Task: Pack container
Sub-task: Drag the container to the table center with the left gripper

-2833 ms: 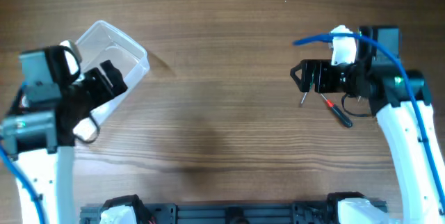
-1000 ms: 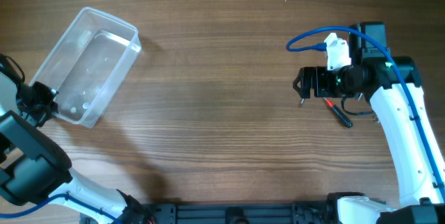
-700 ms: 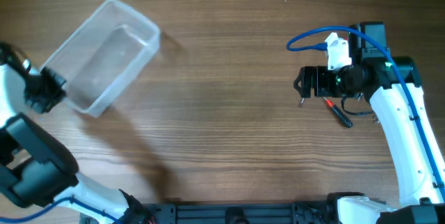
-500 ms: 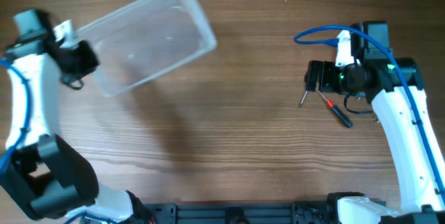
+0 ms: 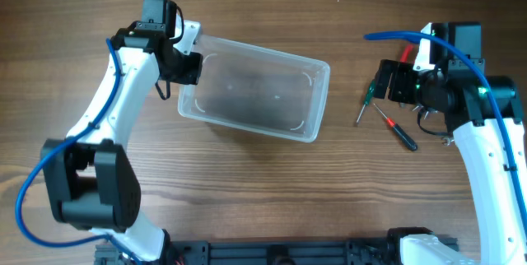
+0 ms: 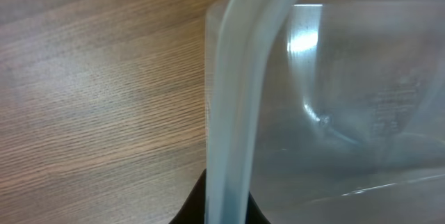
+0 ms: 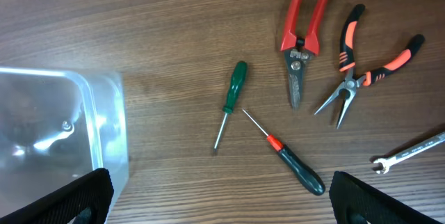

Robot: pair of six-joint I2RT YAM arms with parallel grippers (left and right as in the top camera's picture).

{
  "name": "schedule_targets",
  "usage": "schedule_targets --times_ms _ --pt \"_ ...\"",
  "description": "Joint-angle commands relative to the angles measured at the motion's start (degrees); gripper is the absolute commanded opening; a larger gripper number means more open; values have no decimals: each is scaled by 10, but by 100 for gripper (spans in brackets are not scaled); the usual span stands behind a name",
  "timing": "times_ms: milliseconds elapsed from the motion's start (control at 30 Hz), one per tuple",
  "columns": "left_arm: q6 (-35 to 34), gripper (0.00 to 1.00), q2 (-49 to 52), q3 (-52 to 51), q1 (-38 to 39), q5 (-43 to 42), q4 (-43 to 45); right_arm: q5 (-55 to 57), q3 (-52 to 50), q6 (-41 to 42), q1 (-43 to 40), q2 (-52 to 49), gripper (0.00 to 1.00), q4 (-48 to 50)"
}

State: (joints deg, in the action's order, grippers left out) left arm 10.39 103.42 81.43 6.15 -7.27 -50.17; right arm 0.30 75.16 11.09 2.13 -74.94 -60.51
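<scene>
I will next turn my left gripper to swing the tub straight, then move its rim point(image 5: 198, 75) point(image 6: 233, 182) a little toward the tools and open the gripper.
The container point(image 5: 255, 92) is a clear rectangular tub, lying empty left of the table's middle. My left gripper point(image 5: 188, 66) is shut on its left rim. In the left wrist view the thick rim point(image 6: 236, 99) runs up from between the dark fingers of the left gripper point(image 6: 224, 211). My right gripper point(image 5: 381, 84) hovers open over the tools at the right, apart from the tub. The right wrist view shows the right gripper point(image 7: 219, 210) with its jaws wide and nothing between them, and the tub's corner point(image 7: 104, 126) at the left.
Tools lie on the wood at the right: a green screwdriver point(image 7: 231, 99), a black-handled screwdriver point(image 7: 295, 161), red snips point(image 7: 300, 40), orange-and-black pliers point(image 7: 365, 71) and a wrench point(image 7: 410, 151). In the overhead view the green screwdriver point(image 5: 364, 104) lies just right of the tub.
My left arm has swung the container from the far left to the table's middle, turning it. The right gripper has drifted slightly right and stays open.
</scene>
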Motion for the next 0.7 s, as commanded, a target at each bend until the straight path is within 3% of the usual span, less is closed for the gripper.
schedule_targets --times_ms 0,167,667 --pt "-34 4 21 3 -30 -5 12 14 11 -5 -1 6 100 -5" --pt "-96 4 50 3 -60 -6 11 12 11 -6 -1 6 100 -12" --pt "-96 7 90 3 1 -23 2 12 11 -6 -1 6 100 -19"
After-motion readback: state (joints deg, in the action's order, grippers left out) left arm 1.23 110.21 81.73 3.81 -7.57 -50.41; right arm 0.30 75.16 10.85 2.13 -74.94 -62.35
